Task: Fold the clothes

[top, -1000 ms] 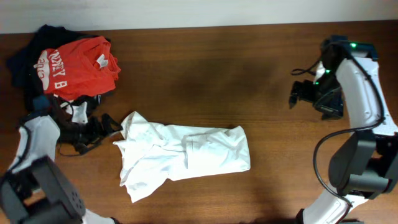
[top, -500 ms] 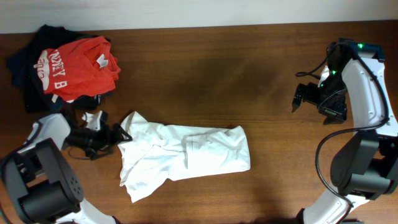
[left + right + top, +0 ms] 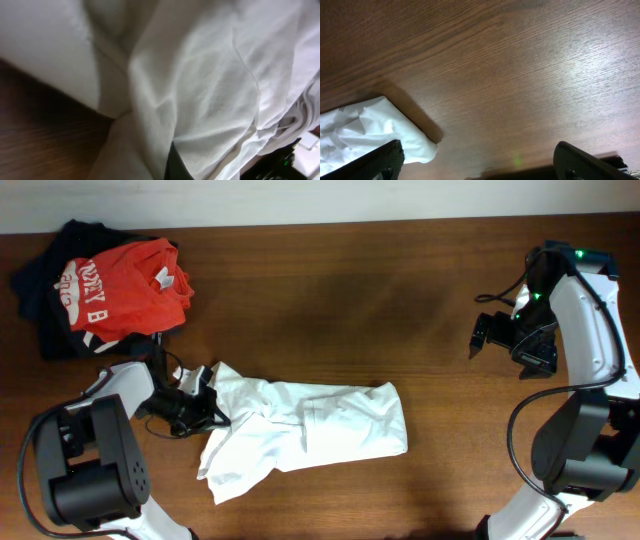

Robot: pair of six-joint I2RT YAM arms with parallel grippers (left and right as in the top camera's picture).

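Observation:
The shirt stretches from its held edge, so the left gripper lifts the fold toward the shirt's opposite end (image 3: 382,422) next, then opens.
A crumpled white shirt (image 3: 310,430) lies on the wooden table (image 3: 350,300), left of centre near the front. My left gripper (image 3: 207,408) is at the shirt's left edge and shut on a fold of it. In the left wrist view white cloth (image 3: 200,90) fills the frame, and only a dark sliver of one finger (image 3: 174,167) shows under it. My right gripper (image 3: 493,335) hangs open over bare wood at the far right, well away from the shirt. In the right wrist view a corner of the shirt (image 3: 365,130) shows at the lower left, with nothing between the gripper's (image 3: 482,167) fingers.
A pile of clothes sits at the back left corner: a red shirt with white lettering (image 3: 125,280) on top of a dark garment (image 3: 35,280). The pile lies just behind my left arm.
My left gripper slid right into the shirt's left edge and shut on it. The cloth bunched and shifted slightly right. The right arm moved a little right early on, then held still.

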